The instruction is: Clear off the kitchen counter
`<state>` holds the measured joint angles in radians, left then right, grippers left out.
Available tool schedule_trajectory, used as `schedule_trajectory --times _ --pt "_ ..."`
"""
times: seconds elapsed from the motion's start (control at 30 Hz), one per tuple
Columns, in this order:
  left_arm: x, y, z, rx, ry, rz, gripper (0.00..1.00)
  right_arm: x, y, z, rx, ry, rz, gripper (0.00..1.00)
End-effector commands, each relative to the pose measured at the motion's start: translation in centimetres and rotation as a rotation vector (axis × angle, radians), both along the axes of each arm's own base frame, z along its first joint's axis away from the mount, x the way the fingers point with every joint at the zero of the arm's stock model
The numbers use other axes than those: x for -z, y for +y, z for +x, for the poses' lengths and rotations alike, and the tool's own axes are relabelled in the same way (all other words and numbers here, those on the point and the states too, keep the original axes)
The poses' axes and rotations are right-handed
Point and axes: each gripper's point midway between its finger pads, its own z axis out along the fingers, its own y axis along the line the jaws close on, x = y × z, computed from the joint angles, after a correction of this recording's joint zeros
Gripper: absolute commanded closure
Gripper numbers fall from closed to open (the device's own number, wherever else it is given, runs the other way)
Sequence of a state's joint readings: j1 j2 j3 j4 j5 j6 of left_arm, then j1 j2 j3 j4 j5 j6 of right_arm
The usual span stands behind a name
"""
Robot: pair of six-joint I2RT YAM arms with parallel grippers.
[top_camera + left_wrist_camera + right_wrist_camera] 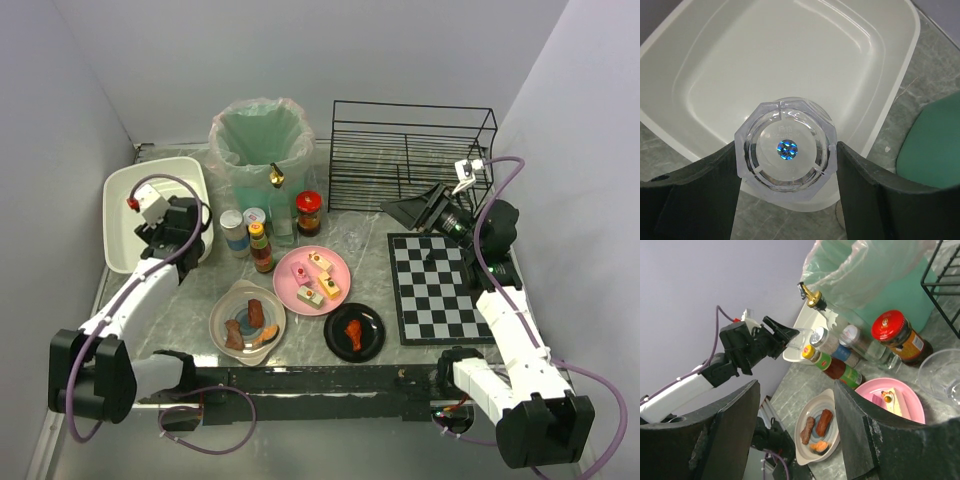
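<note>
The clear glass still hangs above the empty white tub, so the robot's left gripper should go down inside the tub's near rim toward the tub's bottom and open.
The kitchen counter is grey marble and holds plates, bottles and jars. My left gripper is shut on a clear glass, held base-up between its dark fingers over the near rim of the white tub. The glass also shows in the right wrist view. My right gripper is open and empty, raised above the far edge of the checkered mat.
On the counter are a pink plate with cakes, a beige dish with sausages, a black plate with chicken, a red-lidded jar, sauce bottles and another clear glass. A green-lined bin and a wire rack stand behind.
</note>
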<state>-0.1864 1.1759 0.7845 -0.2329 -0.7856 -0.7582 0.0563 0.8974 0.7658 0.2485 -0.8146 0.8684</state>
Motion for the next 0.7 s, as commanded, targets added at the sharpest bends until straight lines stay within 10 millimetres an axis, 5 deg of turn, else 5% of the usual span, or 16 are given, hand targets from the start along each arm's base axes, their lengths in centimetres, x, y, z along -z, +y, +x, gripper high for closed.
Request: schedule_trajectory --times 0.0,0.57,0.67 --pt "-0.5 -0.2 1.5 -0.007 -0.096 -0.023 0.99 0.1 0.2 -0.5 -0.021 -0.025 -0.009 0.33" --pt "4.5 0.3 4.0 0.005 0.063 0.01 0.91 1.4 0.1 0.1 -0.007 0.003 -0.031 0.33" --pt "4.7 0.4 4.1 0.007 0.071 0.009 0.76 1.5 0.0 0.1 -0.006 0.006 -0.035 0.33"
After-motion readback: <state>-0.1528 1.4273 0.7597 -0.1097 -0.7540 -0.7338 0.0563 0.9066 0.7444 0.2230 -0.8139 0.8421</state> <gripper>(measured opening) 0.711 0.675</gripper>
